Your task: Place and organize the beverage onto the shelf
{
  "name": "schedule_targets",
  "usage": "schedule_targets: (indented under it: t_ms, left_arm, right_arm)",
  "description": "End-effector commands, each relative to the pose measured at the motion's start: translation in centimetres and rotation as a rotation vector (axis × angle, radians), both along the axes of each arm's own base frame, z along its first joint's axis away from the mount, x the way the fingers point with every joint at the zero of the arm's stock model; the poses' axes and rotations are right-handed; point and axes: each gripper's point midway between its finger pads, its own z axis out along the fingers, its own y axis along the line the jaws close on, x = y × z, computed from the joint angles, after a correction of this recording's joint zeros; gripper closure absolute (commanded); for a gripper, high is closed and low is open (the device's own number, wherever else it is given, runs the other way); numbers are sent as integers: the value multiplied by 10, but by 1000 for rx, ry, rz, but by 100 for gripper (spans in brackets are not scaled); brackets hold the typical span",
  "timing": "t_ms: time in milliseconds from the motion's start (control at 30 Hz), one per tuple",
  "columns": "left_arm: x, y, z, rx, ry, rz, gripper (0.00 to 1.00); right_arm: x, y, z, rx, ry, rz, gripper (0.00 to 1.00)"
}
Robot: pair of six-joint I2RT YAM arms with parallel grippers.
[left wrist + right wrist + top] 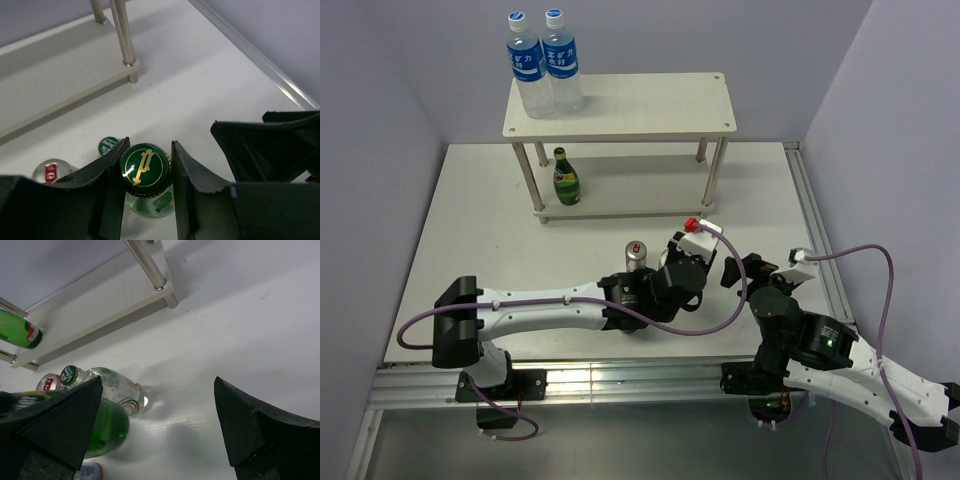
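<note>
My left gripper will next carry its bottle outward and let go of it on the lower level of the shelf, next to its match, to the gripper's left in the top view.
My left gripper (146, 167) is shut on the green, gold-marked cap of a dark green bottle (145, 169), which hangs above the table in front of the shelf (640, 105). In the top view the left gripper (682, 272) hides that bottle. A clear bottle with a green cap (107, 385) and a silver can (637, 255) stand beside it. Another dark green bottle (565, 178) stands on the lower tier at the left. My right gripper (160, 425) is open and empty, just right of the group (738, 270).
Two tall water bottles (542, 60) stand on the top board's left end. A metal shelf leg (125, 40) stands just beyond my left gripper. The right gripper's black finger (270, 145) is close on the right. A raised rail (812, 230) runs along the table's right edge.
</note>
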Motion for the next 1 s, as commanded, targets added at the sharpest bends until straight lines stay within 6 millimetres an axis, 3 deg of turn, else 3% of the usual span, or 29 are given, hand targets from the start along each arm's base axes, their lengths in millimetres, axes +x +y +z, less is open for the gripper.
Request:
schedule_targets:
  t_ms: [0, 200, 433, 633, 767, 967]
  left_arm:
    - [4, 29, 122, -252, -106, 68, 100]
    - [25, 72, 173, -282, -210, 142, 100]
    - [83, 125, 186, -296, -276, 251, 100]
    - [154, 181, 164, -283, -291, 390, 100]
    - [181, 195, 150, -277, -303, 427, 100]
    - [226, 205, 108, -231, -282, 466, 100]
  right_arm:
    - [1, -2, 6, 27, -27, -18, 1]
    - [1, -2, 6, 26, -27, -18, 1]
    - [1, -2, 6, 27, -28, -17, 1]
    - [2, -1, 5, 23, -27, -16, 1]
    - [2, -1, 6, 23, -28, -16, 1]
    - [2, 0, 5, 20, -28, -15, 1]
